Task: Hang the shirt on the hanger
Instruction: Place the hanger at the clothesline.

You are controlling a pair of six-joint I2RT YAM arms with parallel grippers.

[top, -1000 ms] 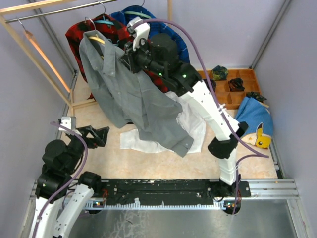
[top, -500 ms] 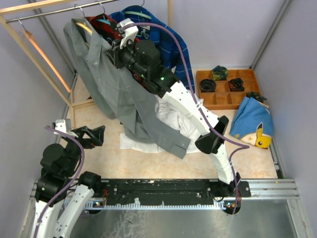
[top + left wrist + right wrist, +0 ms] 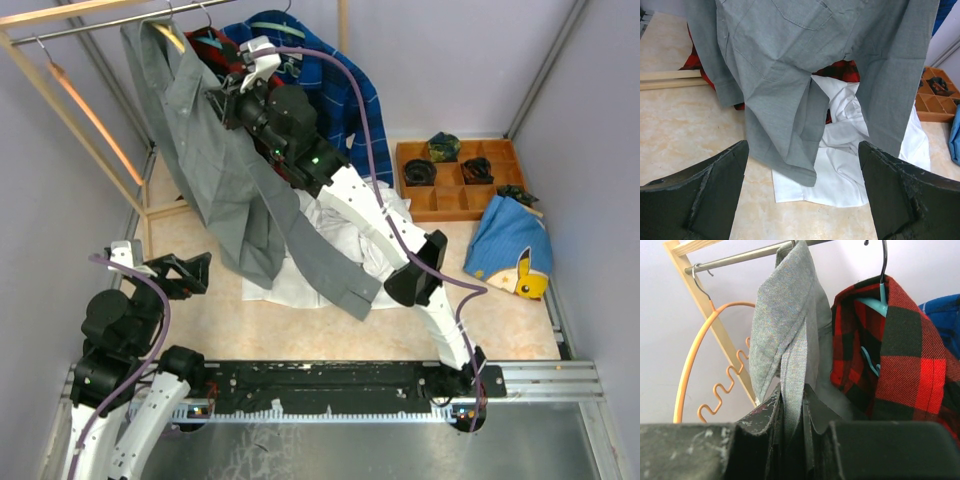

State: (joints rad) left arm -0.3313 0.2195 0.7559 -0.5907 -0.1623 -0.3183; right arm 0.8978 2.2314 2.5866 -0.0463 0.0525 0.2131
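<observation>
I will next move my right gripper slightly down with the shirt's pinched shoulder fold (image 3: 204, 98) and let go of it beside the pale yellow hanger (image 3: 172, 38), because that hanger already reaches the metal bar.
The grey shirt (image 3: 215, 165) hangs on the pale yellow hanger (image 3: 172, 38), whose top reaches the metal rail (image 3: 110, 25). Most of the hanger is hidden inside the shirt. My right gripper (image 3: 226, 100) is raised high and shut on a fold of the shirt near its shoulder. In the right wrist view the grey fabric (image 3: 785, 320) is pinched between the fingers of that gripper (image 3: 794, 407). My left gripper (image 3: 188, 272) is open and empty, low at the left. In the left wrist view the shirt's hem (image 3: 800, 75) hangs ahead of the left gripper (image 3: 802, 192).
A white shirt (image 3: 375, 250) lies on the table under the grey one. A red-black plaid shirt (image 3: 905, 345) on a teal hanger (image 3: 871, 305) and a blue garment (image 3: 320, 70) hang on the rail. An orange wavy hanger (image 3: 695, 355) hangs at the left. A wooden tray (image 3: 470, 180) is at the right.
My right arm has carried the shirt and hanger to the left, from in front of the plaid shirt to the rail. The left arm has barely moved.
</observation>
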